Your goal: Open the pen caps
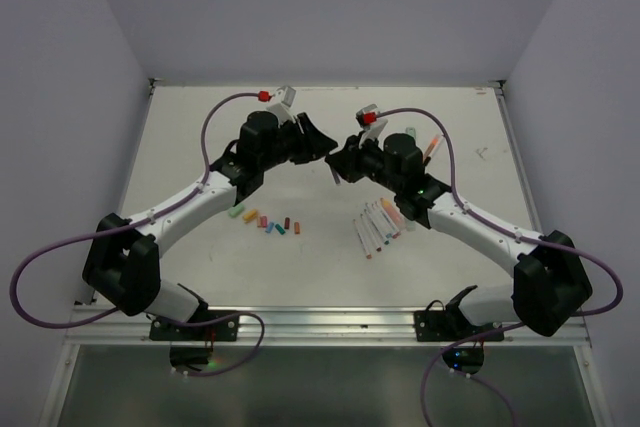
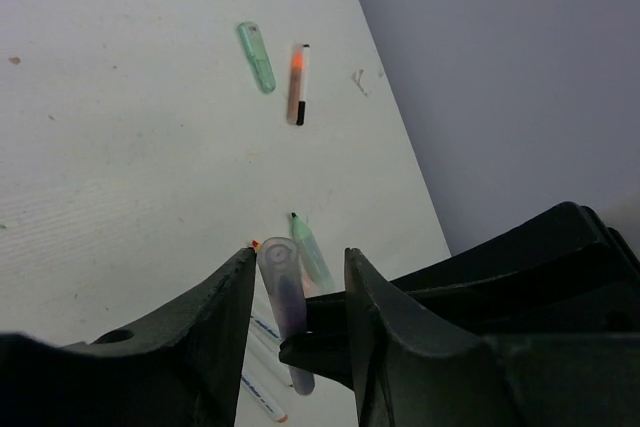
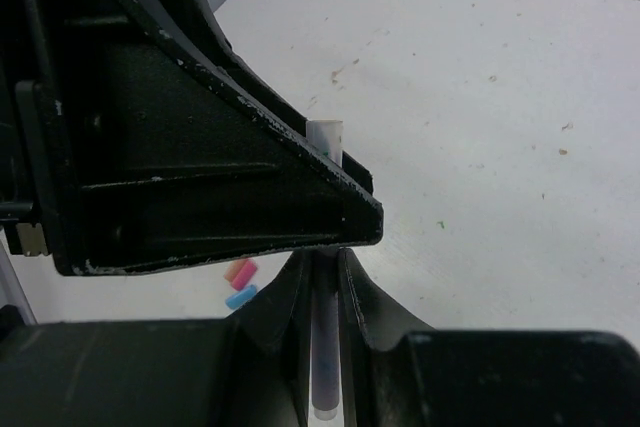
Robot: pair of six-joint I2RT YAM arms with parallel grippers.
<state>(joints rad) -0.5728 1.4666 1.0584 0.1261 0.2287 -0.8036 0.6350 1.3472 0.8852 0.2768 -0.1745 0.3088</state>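
My right gripper moves back and down beside the fan's edge nearest the loose caps next and releases the purple pen [image 3: 325, 347]. The pens with white bodies lie in a fan.
My two grippers meet above the middle of the table. The right gripper [image 3: 322, 252] [image 1: 342, 159] is shut on a pale purple pen [image 3: 325, 347]. That pen's rounded upper end [image 2: 279, 277] stands between the fingers of my left gripper [image 2: 298, 252] [image 1: 322, 142]. The left jaws are open around it: the pen lies against one finger, with a gap to the other. Several loose pen caps [image 1: 265, 219] lie in a row on the table at the left. A fan of white-barrelled pens [image 1: 380, 225] lies at the right.
A pale green highlighter [image 2: 257, 57] and an orange-and-white pen [image 2: 298, 82] lie near the table's far right edge. Another green pen [image 2: 311, 249] lies just beyond the left fingertips. Pink and blue caps [image 3: 240, 282] show below the left gripper. Grey walls enclose the table.
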